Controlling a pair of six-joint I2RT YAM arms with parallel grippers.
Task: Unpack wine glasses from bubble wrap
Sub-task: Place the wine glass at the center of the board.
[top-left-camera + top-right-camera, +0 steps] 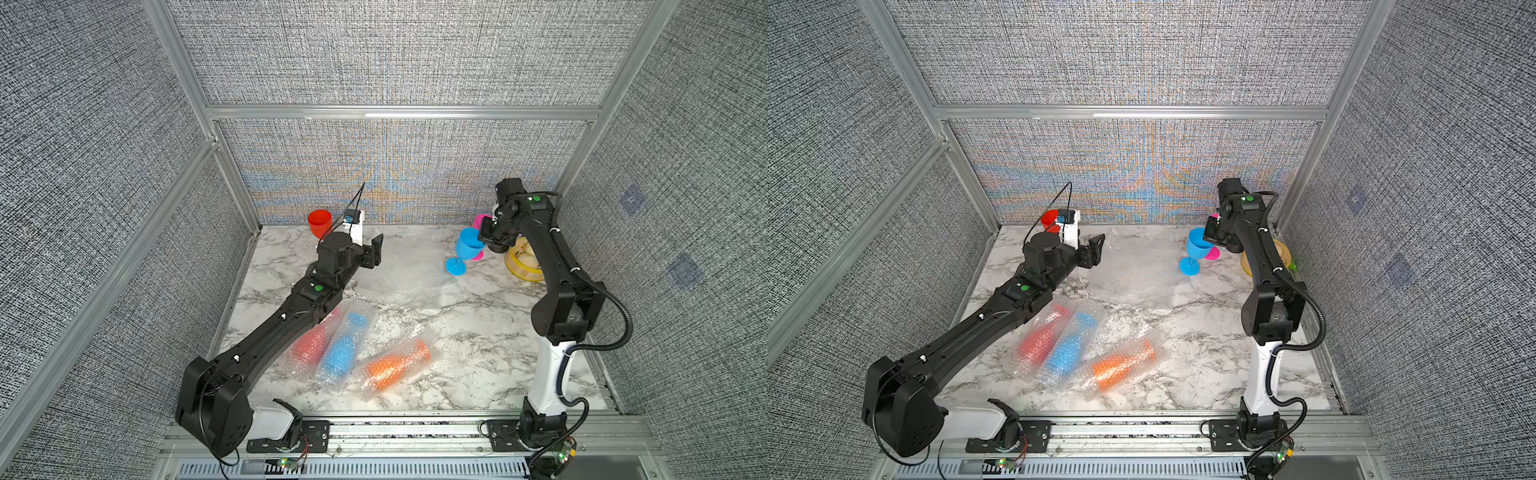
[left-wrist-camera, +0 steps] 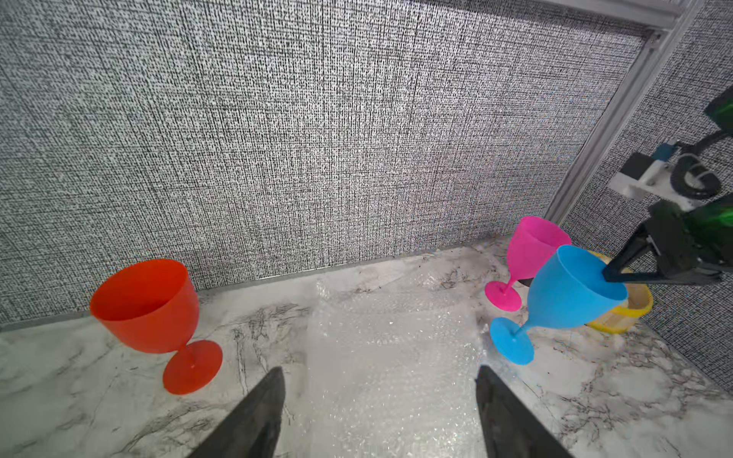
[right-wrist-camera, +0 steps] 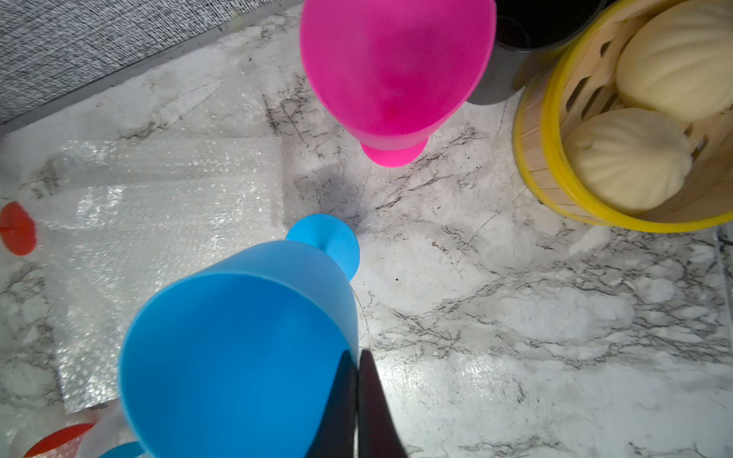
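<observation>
The tilted blue wine glass has marble below it, by the pink wine glass. My right gripper will next lower it, level it onto its foot and then let go of its rim.
My right gripper (image 3: 357, 353) is shut on the rim of a blue wine glass (image 1: 467, 245), which hangs tilted with its foot low over the marble at the back right. A pink wine glass (image 1: 482, 219) stands just behind it. A red wine glass (image 2: 146, 305) stands upright at the back left. My left gripper (image 2: 380, 370) is open and empty above flat sheets of bubble wrap (image 1: 399, 270) in the back middle. Three more wine glasses lie in bubble wrap at the front: red (image 1: 309, 343), blue (image 1: 343, 353) and orange (image 1: 395, 365).
A yellow-rimmed bamboo steamer (image 3: 555, 166) of buns sits at the back right beside a black mug (image 3: 527, 39), both close to the pink glass. My left arm reaches over the wrapped red glass. Fabric walls close in the back and sides.
</observation>
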